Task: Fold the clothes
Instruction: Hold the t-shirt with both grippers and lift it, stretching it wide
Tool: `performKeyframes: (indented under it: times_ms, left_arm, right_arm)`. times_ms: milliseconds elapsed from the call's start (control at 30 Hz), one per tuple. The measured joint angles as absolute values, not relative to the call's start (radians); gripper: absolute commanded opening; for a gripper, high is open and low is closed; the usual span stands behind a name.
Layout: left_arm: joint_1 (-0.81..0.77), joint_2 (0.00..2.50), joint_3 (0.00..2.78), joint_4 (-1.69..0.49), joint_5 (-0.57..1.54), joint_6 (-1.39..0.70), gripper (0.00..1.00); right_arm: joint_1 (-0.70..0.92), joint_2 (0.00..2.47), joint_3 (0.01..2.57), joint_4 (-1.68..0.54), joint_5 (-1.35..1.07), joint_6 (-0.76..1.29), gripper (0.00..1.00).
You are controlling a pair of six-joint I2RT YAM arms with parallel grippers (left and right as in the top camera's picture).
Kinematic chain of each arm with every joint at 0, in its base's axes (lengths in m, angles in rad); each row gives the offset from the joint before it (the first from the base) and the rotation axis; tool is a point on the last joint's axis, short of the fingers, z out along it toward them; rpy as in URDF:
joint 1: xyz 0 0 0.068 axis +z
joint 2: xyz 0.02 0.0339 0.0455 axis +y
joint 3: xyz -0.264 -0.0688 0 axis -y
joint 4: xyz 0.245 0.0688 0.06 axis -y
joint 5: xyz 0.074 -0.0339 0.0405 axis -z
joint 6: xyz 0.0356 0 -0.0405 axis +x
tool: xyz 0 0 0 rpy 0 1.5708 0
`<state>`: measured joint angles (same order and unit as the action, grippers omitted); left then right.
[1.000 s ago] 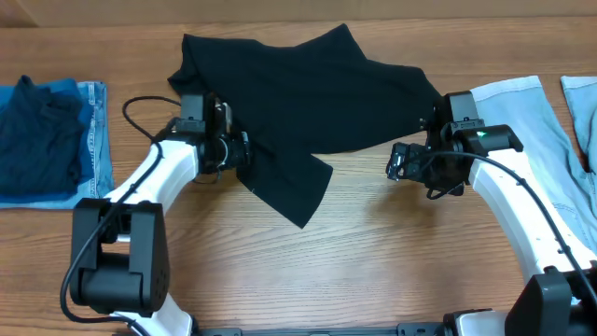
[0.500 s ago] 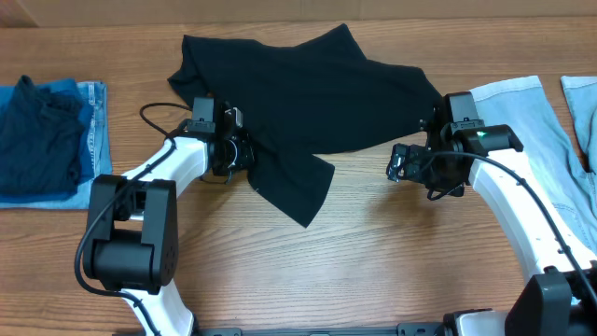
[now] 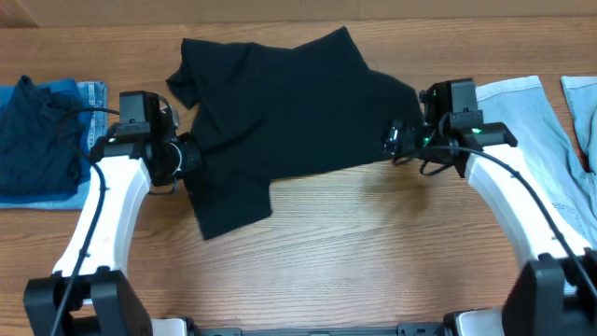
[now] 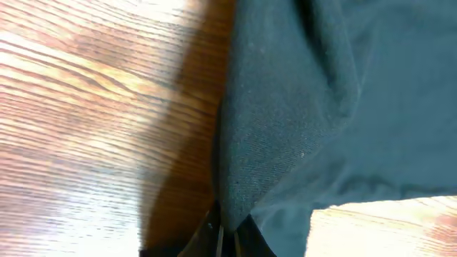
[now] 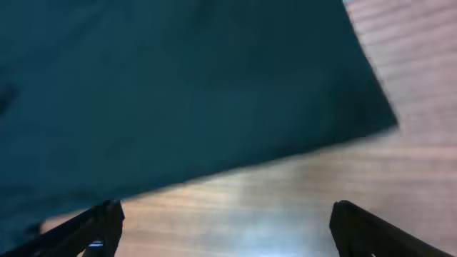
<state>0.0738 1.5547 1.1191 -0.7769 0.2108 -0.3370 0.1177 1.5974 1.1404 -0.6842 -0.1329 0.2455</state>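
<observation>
The garment's near corner (image 5: pixel 384 123) is below the robot's right gripper and to its right in the wrist view, so the right gripper should move right in that view and down, astride the garment's edge.
The clothes (image 3: pixel 289 103), a large black garment, lie spread over the far middle of the table, with one flap hanging toward the front left. My left gripper (image 3: pixel 183 157) is at the garment's left edge. In the left wrist view it (image 4: pixel 227 239) is shut on a pinched fold of the black fabric (image 4: pixel 285 107). My right gripper (image 3: pixel 397 145) is at the garment's right edge. In the right wrist view it (image 5: pixel 228 232) stands open over bare wood, its fingers (image 5: pixel 100 225) wide apart. The cloth's hem (image 5: pixel 178 86) lies just beyond them, with nothing between them.
A dark navy garment (image 3: pixel 37 135) lies on a mid-blue denim piece (image 3: pixel 93 121) at the left edge. A light blue denim piece (image 3: pixel 536 131) lies at the right under my right arm, and another pale piece (image 3: pixel 583 98) beyond it. Bare wood fills the front.
My left gripper shut on the garment's lower flap and drew it to the left, so the flap now hangs further left. My right gripper moved up toward the garment's right edge.
</observation>
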Motion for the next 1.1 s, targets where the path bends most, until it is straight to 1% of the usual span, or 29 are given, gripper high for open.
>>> performKeyframes:
  times_ms: [167, 300, 467, 733, 767, 833, 900, 967, 1000, 1033, 1067, 1100]
  left_arm:
    - [0.073, 1.564, 1.119, -0.823, 0.189, -0.333, 0.04]
    - [0.073, 1.564, 1.119, -0.850, 0.162, -0.333, 0.04]
    - [0.073, 1.564, 1.119, -0.853, 0.144, -0.333, 0.04]
    - [0.073, 1.564, 1.119, -0.853, 0.144, -0.333, 0.04]
    - [0.073, 1.564, 1.119, -0.853, 0.142, -0.333, 0.04]
    - [0.073, 1.564, 1.119, -0.853, 0.141, -0.333, 0.04]
    - [0.073, 1.564, 1.119, -0.853, 0.141, -0.333, 0.04]
    - [0.073, 1.565, 1.119, -0.853, 0.141, -0.333, 0.04]
    - [0.073, 1.564, 1.119, -0.853, 0.141, -0.333, 0.04]
    - [0.073, 1.564, 1.119, -0.853, 0.141, -0.333, 0.04]
    - [0.073, 1.564, 1.119, -0.853, 0.141, -0.333, 0.04]
    - [0.073, 1.564, 1.119, -0.853, 0.141, -0.333, 0.04]
  right_arm:
    - [0.104, 1.757, 1.141, -0.609, -0.084, 0.236, 1.00]
    - [0.037, 1.871, 1.140, -0.555, -0.050, 0.235, 1.00]
    - [-0.070, 1.888, 1.141, -0.522, -0.052, 0.233, 1.00]
    - [-0.078, 1.907, 1.151, -0.498, -0.146, 0.215, 0.99]
    - [-0.078, 1.913, 1.158, -0.496, -0.158, 0.212, 0.97]
    - [-0.078, 1.919, 1.164, -0.487, -0.179, 0.208, 0.87]
    - [-0.078, 1.923, 1.166, -0.480, -0.196, 0.212, 0.86]
    - [-0.078, 1.926, 1.166, -0.479, -0.215, 0.208, 0.80]
    - [-0.078, 1.926, 1.166, -0.480, -0.221, 0.209, 0.76]
    - [-0.078, 1.927, 1.166, -0.483, -0.228, 0.205, 0.68]
    - [-0.078, 1.927, 1.166, -0.488, -0.236, 0.204, 0.62]
    - [-0.078, 1.929, 1.166, -0.493, -0.240, 0.207, 0.54]
